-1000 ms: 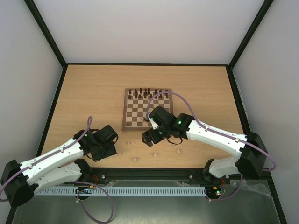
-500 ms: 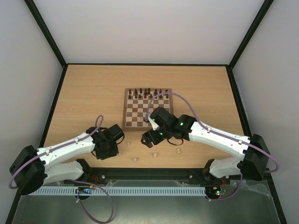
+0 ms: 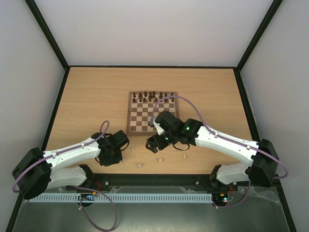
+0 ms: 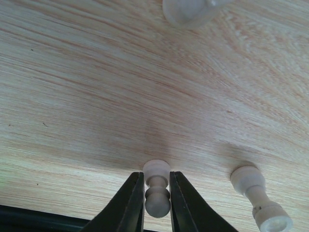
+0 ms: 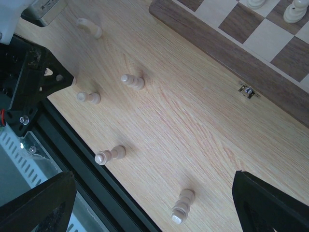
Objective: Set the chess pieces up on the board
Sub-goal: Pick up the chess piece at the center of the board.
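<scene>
My left gripper should next lift the pawn (image 4: 157, 189) outward over the board. Then it should lower and release it on the dark square beside the standing pale pieces, because that square is empty.
My left gripper (image 4: 157, 203) is shut on a pale pawn (image 4: 157, 189), which stands with its base at the wooden tabletop. In the top view the left gripper (image 3: 120, 155) is in front of the board's (image 3: 129, 121) near left corner. Two more pale chess pieces (image 4: 256, 195) (image 4: 189, 10) lie close by. My right gripper (image 5: 154, 208) hangs open above loose pale pieces (image 5: 182, 205) (image 5: 110, 154) (image 5: 133, 81), holding nothing. In the top view the right gripper (image 3: 153, 143) is just before the board's front edge.
Dark brown pieces (image 3: 152, 95) fill the board's far rows. Two pale pieces (image 5: 294, 12) stand on near squares. The board's latch (image 5: 247, 91) faces the arms. The table's black front rail (image 5: 91, 183) runs close to the loose pieces. The left arm's black head (image 5: 29, 87) is at the left.
My left gripper has moved down to the pawn near the board's corner and closed on it. The right arm has barely moved.
</scene>
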Controlling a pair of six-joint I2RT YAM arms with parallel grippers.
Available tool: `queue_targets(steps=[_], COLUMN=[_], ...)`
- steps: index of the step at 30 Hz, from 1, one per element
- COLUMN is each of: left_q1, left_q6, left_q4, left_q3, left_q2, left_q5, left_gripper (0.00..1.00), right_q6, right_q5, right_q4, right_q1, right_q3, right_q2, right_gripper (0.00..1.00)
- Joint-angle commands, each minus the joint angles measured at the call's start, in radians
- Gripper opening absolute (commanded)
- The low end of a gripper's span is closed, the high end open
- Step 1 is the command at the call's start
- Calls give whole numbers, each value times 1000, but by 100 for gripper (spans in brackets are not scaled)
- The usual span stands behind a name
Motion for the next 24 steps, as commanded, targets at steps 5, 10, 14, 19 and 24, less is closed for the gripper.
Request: queue_targets(steps=[5,10,14,19,24], left_q1=[-2,-4,-1,23,85], left_q6=[19,57,120,251,392], left_q4=[-25,-133,-265,-367,-336], left_q3=[2,118,316,574,737], left_q2=[-10,5,57,219,373], left_q5=[-8,-46,-134,-200,-191], left_gripper=[8,3,5,6,6], right_q6=[-6,-6,-9,-13,-8], right_q5=[-5,6,13,36,58], right_q4=[-14,-22,-34,-65,-76], right_q1=[10,10,9,9,9], right_q3=[-15,-12,-1,23,28], right_q2=[-17,-19,-18,-26,-39], right_gripper=[89,89,89,89,89])
